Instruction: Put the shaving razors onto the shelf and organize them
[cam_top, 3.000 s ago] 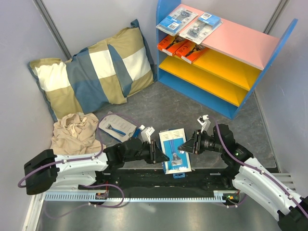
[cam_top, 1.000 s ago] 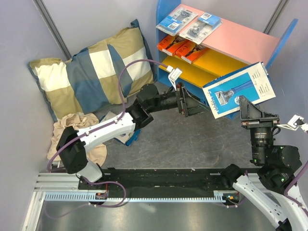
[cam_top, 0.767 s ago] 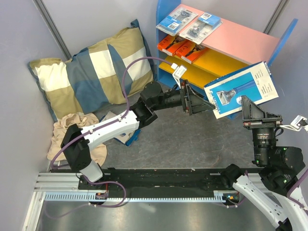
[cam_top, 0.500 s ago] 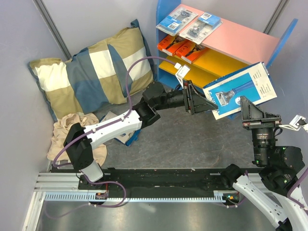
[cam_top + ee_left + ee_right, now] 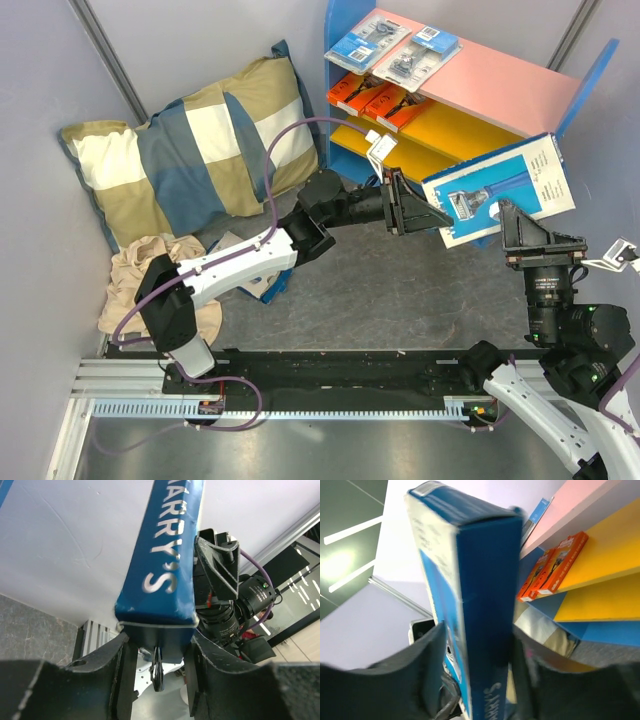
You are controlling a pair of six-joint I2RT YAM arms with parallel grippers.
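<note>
I should next move my left gripper outward to free space and release the box on the upper yellow board (image 5: 455, 129) beside the orange boxes.
A large blue and white razor box (image 5: 497, 188) hangs in the air in front of the shelf (image 5: 510, 85). My left gripper (image 5: 425, 215) is shut on its lower left corner. My right gripper (image 5: 530, 235) is opening at its lower edge from below. The left wrist view shows the box's blue lettered edge (image 5: 167, 555) between my left gripper's (image 5: 157, 645) fingers. The right wrist view shows the box (image 5: 480, 605) between my right gripper's (image 5: 480, 650) fingers. Two blister packs (image 5: 368, 38) (image 5: 418, 55) lie on the pink top board. Orange boxes (image 5: 375, 100) (image 5: 552, 565) lie on the upper yellow board.
A striped pillow (image 5: 190, 150) leans against the back left wall beside the shelf. A beige cloth (image 5: 150, 270) lies on the floor at left. A flat pack (image 5: 268, 285) on the floor is mostly hidden under my left arm. Grey walls close in on both sides.
Three seconds ago the box lay on the floor between the grippers; now it is raised before the shelf. Over the last second my left arm reached slightly further right; the box barely shifted.
</note>
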